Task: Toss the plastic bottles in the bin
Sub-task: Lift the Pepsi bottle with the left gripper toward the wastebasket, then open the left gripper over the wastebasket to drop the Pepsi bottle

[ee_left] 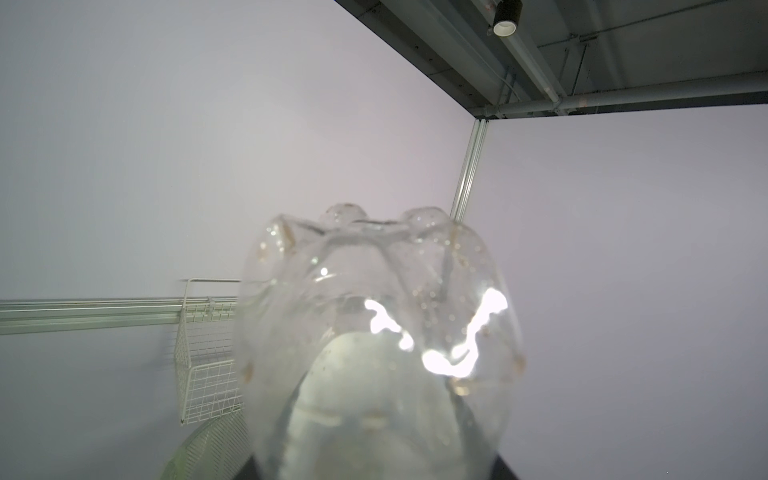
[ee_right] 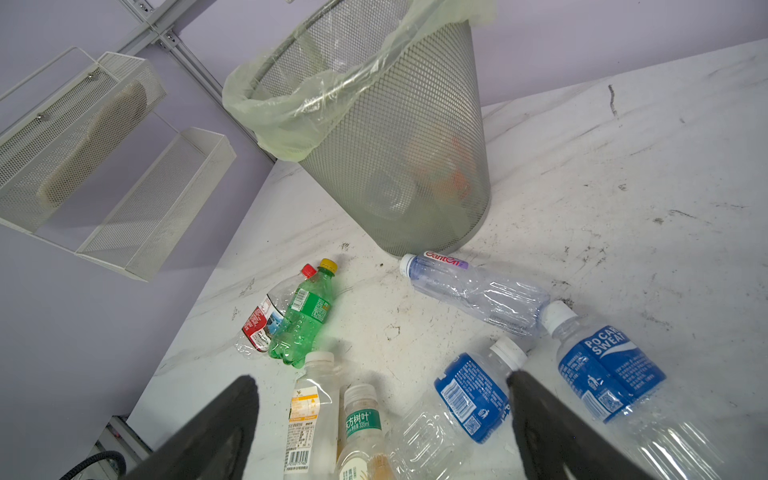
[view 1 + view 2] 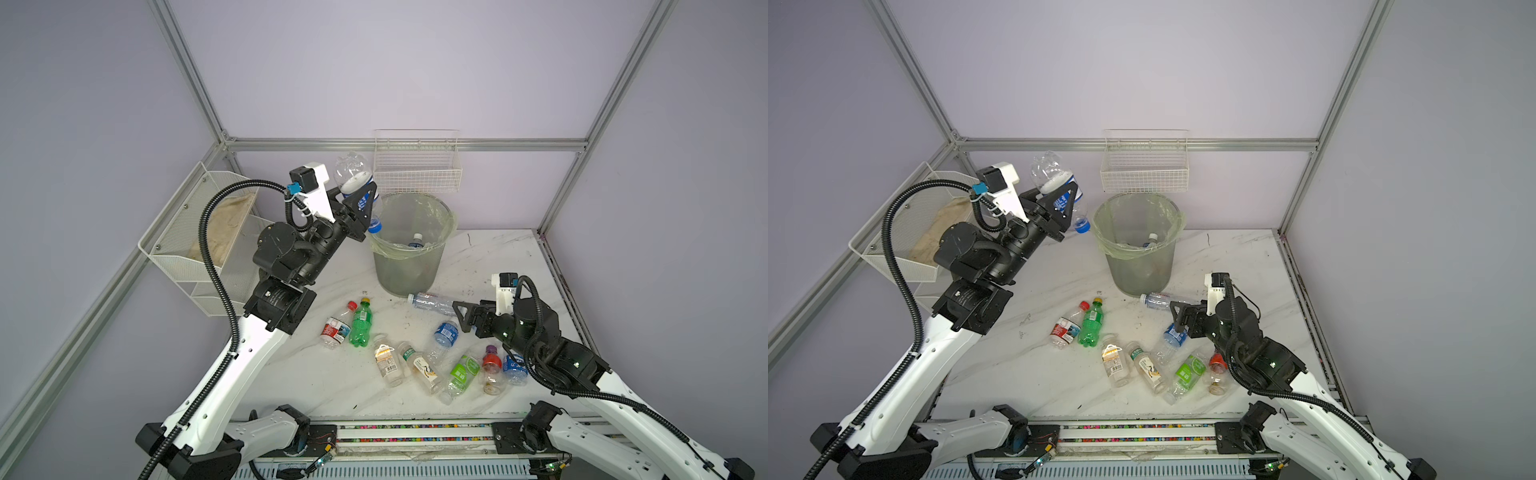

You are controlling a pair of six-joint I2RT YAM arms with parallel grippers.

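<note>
My left gripper moves sideways over the bin's opening [image 3: 416, 217] next, tilts down and releases the clear blue-labelled bottle [image 3: 351, 171], because the bottle still hangs beside the bin's rim.
My left gripper [image 3: 360, 200] [image 3: 1065, 200] is shut on a clear blue-labelled bottle [image 3: 351, 171] [image 3: 1050, 168], held high with its blue cap down, just left of the bin's rim. The bottle's base [image 1: 374, 324] fills the left wrist view. The bin [image 3: 436, 266] [image 3: 1158, 270] [image 2: 415, 137], grey mesh with a pale green liner, holds a white-capped bottle [image 3: 416, 240]. Several plastic bottles lie on the table in front of it, among them a green bottle [image 3: 360, 322] [image 2: 305, 316]. Above them my right gripper [image 3: 462, 318] [image 2: 380, 380] hangs open, over a blue-labelled bottle [image 3: 445, 332] [image 2: 473, 395].
A white wire wall basket [image 3: 417, 170] hangs behind the bin. A white mesh two-tier shelf [image 3: 199, 253] is fixed to the left wall. A clear bottle [image 3: 430, 301] lies against the bin's foot. Aluminium frame posts bound the marble table [image 3: 498, 257].
</note>
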